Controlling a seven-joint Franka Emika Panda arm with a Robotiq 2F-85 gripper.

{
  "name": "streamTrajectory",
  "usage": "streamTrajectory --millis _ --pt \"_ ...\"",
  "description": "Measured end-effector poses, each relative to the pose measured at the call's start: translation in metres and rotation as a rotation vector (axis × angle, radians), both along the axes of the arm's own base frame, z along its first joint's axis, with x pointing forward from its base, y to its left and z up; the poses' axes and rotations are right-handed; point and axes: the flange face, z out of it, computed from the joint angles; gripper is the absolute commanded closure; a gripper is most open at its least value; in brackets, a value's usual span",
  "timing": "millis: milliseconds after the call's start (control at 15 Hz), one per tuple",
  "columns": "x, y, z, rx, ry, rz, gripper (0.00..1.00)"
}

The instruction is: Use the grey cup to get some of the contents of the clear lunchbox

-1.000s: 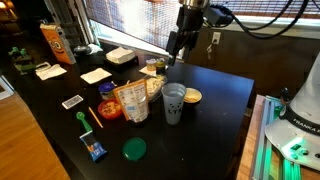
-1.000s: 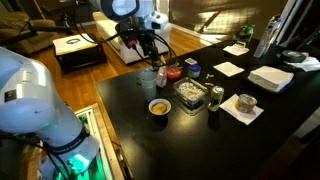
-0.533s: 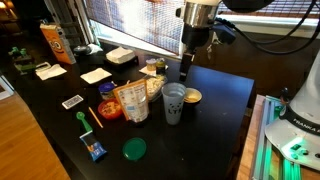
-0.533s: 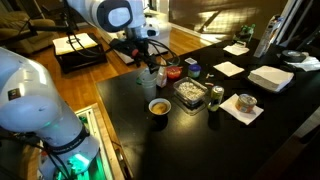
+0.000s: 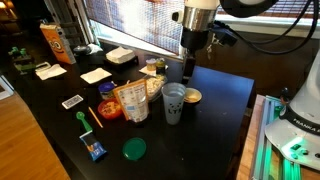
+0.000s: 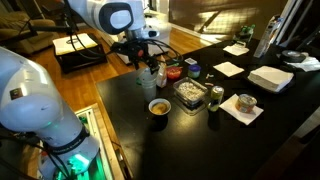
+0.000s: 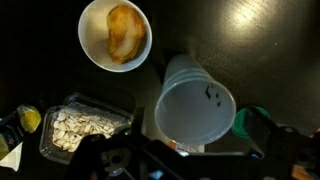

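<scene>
I should next move my gripper outward and down over the right-hand rim of the grey cup, as it stands upright with its open rim clear for my fingers.
The grey cup (image 5: 173, 102) stands upright on the black table, next to the snack bag (image 5: 133, 101). In the wrist view I look straight down into the cup (image 7: 195, 106), which is empty. The clear lunchbox (image 7: 84, 126), full of pale seeds, lies beside it and also shows in both exterior views (image 5: 153, 87) (image 6: 189, 95). My gripper (image 5: 188, 70) hangs just above and behind the cup, open and empty. In the wrist view its dark fingers (image 7: 190, 162) spread along the lower edge. In an exterior view the gripper (image 6: 148, 68) partly hides the cup (image 6: 148, 82).
A small white bowl (image 7: 116, 33) (image 5: 192, 96) (image 6: 159, 106) with a piece of food stands near the cup. A green lid (image 5: 134, 149) (image 7: 248, 122), a red dish (image 5: 108, 109), a can (image 6: 216, 96), napkins (image 5: 95, 75) and an orange box (image 5: 55, 43) lie around.
My gripper has moved down to just above the grey cup. It has barely moved in the last half second. The objects have not moved.
</scene>
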Motion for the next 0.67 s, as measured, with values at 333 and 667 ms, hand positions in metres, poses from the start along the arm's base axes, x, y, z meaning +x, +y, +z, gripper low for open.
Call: streamTrajectory --millis 333,667 --pt "0.008 -0.011 -0.008 -0.028 0.031 -0.006 0.00" --pt "0.035 -0.021 -0.023 -0.014 0.056 -0.046 0.28"
